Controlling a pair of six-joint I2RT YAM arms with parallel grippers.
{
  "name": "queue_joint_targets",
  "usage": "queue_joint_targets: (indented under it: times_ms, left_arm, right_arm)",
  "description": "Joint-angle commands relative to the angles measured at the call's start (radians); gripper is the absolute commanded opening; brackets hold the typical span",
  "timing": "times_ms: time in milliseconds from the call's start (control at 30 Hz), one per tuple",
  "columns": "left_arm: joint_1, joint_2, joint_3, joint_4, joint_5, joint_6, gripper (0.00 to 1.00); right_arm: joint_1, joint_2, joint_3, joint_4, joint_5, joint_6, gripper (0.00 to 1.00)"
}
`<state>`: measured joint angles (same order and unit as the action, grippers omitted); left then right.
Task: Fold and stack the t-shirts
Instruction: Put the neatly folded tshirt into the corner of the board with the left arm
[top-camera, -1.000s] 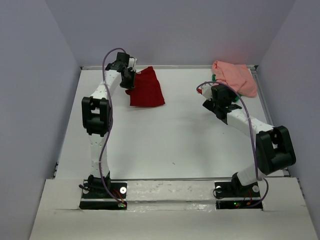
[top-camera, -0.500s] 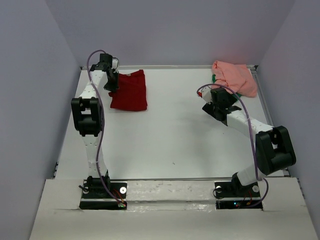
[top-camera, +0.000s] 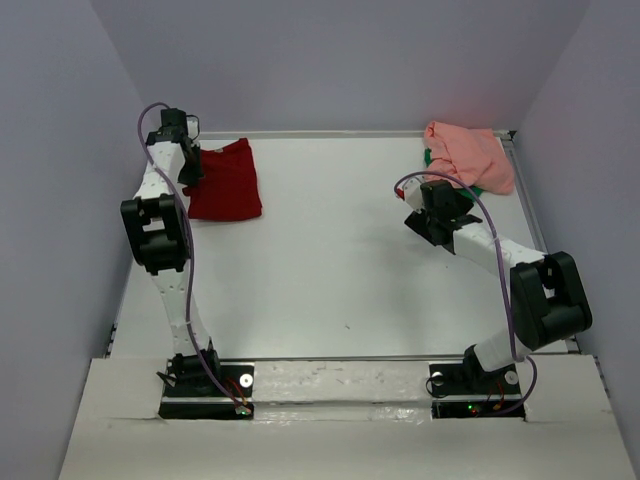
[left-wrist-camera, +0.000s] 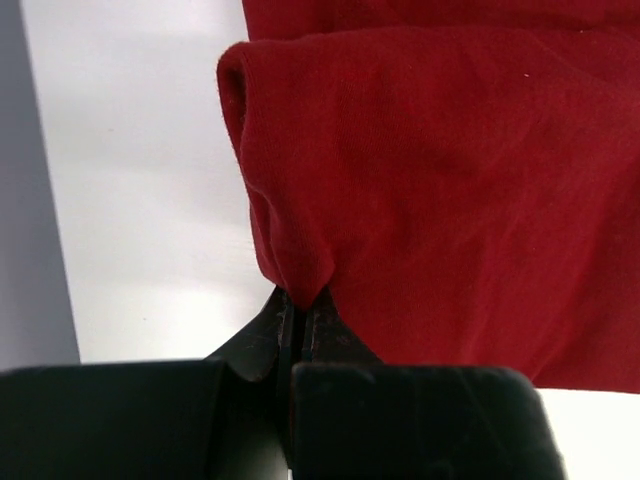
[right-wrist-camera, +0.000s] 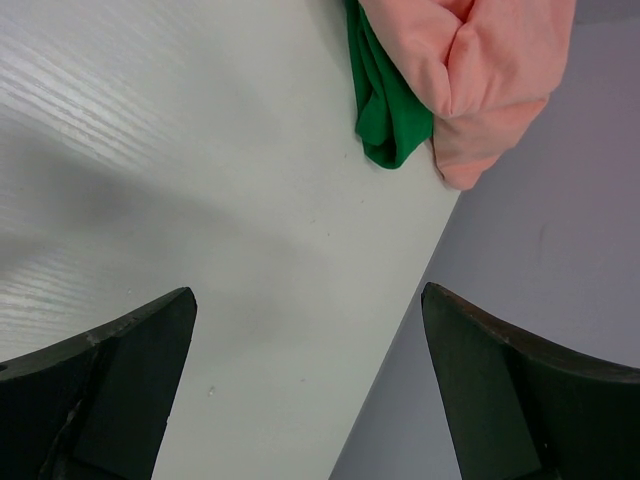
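Note:
My left gripper should next slide to the left in the top view and let go of the dark red t-shirt's edge on the bare part of the table beside the wall (left-wrist-camera: 140, 220), because there is still a gap.
The dark red t-shirt (top-camera: 226, 182) lies folded at the table's far left; it fills the left wrist view (left-wrist-camera: 440, 180). My left gripper (top-camera: 186, 172) is shut on its left edge, the cloth pinched between the fingertips (left-wrist-camera: 298, 300). The salmon pink t-shirt (top-camera: 468, 154) lies bunched at the far right corner over a bit of green fabric (top-camera: 428, 157); both show in the right wrist view, pink (right-wrist-camera: 470, 70) above green (right-wrist-camera: 388, 110). My right gripper (top-camera: 432, 205) is open and empty over bare table, short of that pile, its fingers (right-wrist-camera: 120, 370) wide apart.
Grey walls stand close along the left, back and right of the white table (top-camera: 340, 260). The table's right edge (right-wrist-camera: 400, 330) runs between my right fingers in the right wrist view.
My left gripper has dragged the dark red t-shirt leftward along the back of the table toward the left wall. The right gripper has shifted slightly away from the pink pile.

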<state>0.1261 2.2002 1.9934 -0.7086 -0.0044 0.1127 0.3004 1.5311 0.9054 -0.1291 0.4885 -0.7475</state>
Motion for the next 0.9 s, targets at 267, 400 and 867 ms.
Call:
queue_joint_targets:
  times_ms: [267, 400, 867]
  left_arm:
    - [0.067, 0.067, 0.111, -0.012, -0.103, 0.067, 0.00]
    - [0.090, 0.099, 0.154, -0.017, -0.150, 0.085, 0.00]
    - [0.122, 0.161, 0.202, 0.018, -0.298, 0.127, 0.00]
  right_arm:
    - [-0.007, -0.015, 0.004, 0.003, -0.007, 0.027, 1.00]
    - [-0.007, -0.012, 0.004, 0.002, -0.008, 0.030, 1.00]
    - [-0.007, 0.004, 0.010, -0.003, -0.002, 0.034, 1.00]
